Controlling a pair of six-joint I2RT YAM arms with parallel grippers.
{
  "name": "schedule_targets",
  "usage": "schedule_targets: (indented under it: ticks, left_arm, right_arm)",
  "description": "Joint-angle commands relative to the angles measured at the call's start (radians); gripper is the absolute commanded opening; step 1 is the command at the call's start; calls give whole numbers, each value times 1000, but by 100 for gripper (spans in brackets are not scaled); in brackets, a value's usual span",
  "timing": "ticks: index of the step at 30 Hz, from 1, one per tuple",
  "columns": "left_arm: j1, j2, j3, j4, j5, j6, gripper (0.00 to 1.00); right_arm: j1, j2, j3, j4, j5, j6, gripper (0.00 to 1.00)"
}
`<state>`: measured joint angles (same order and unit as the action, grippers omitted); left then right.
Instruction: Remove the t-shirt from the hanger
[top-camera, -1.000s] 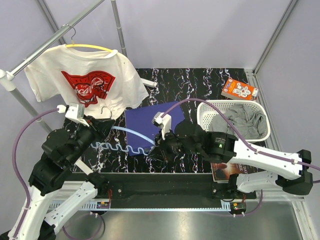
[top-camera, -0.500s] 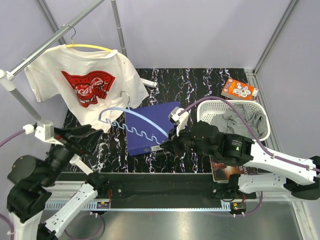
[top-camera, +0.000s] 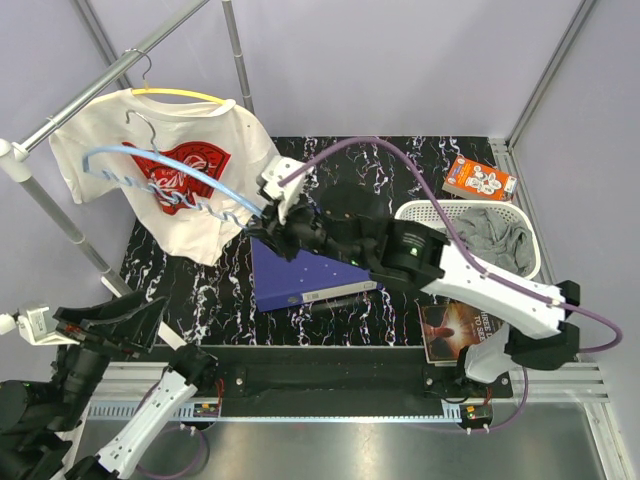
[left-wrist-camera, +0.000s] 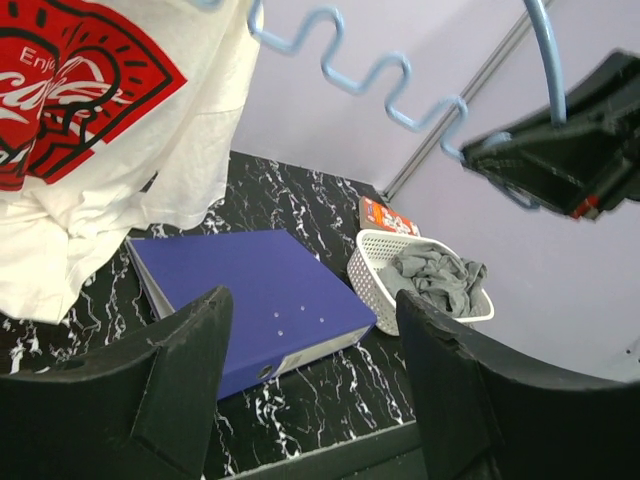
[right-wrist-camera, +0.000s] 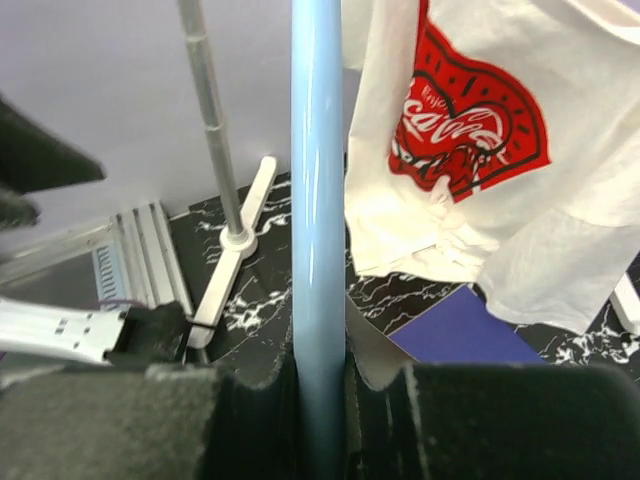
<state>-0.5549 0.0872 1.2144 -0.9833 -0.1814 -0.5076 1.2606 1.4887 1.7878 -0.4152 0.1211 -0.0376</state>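
The bar beyond the yellow hanger is bare, so the robot's right gripper next needs to move outward past the shirt, hook the light blue hanger (top-camera: 108, 150) there and release it.
A white t-shirt (top-camera: 235, 150) with a red print hangs on a yellow hanger (top-camera: 190, 96) from the rail at the far left. It also shows in the left wrist view (left-wrist-camera: 110, 130) and the right wrist view (right-wrist-camera: 560, 230). My right gripper (top-camera: 268, 215) is shut on the end of a light blue hanger (top-camera: 108, 150) and holds it raised in front of the shirt's print. In the right wrist view the blue bar (right-wrist-camera: 318, 200) runs between the closed fingers (right-wrist-camera: 320, 375). My left gripper (top-camera: 150, 318) is open and empty at the near left, jaws wide apart (left-wrist-camera: 310, 300).
A blue binder (top-camera: 300, 270) lies mid-table. A white basket (top-camera: 410, 225) holding a grey garment (top-camera: 490, 240) stands at the right, an orange box (top-camera: 478, 178) behind it. A book (top-camera: 455, 330) lies at the near right edge. The rack rail (top-camera: 90, 90) and its foot (right-wrist-camera: 235, 250) are at the left.
My right arm has lifted the blue hanger higher and swung it up and left, in front of the shirt. My left arm has pulled back to the near left corner, open.
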Motion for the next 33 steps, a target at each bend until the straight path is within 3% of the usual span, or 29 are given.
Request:
schedule_targets:
  ticks: [1,7,11,15,22,26,33]
  left_arm:
    - [-5,26,48,-45,-24,-3,70]
    - [-10,25,39,-63,-38,20,70]
    - [-14,46,28,-58,-39,35,71]
    - [-14,69,28,-48,-38,55,71]
    - [-16,85,30,-41,-30,69,71]
    - [-16,97,25,-40,-26,69,71]
    - [-16,126,31,-32,-10,80,71]
  right_arm:
    - [-65,51,143,38,25,-7,0]
    - [-194,-85,53,58,-12,-10,0]
    - [-299,-188,12,58,-144,-37,0]
    - [-311,-212,31,35,-88,-117,0]
    - [-487,-151,70,1,-100,-177,0]
    - [-617,-52,102,3,-249,-228,0]
    - [-719,152,283,-71,-397,-335,0]
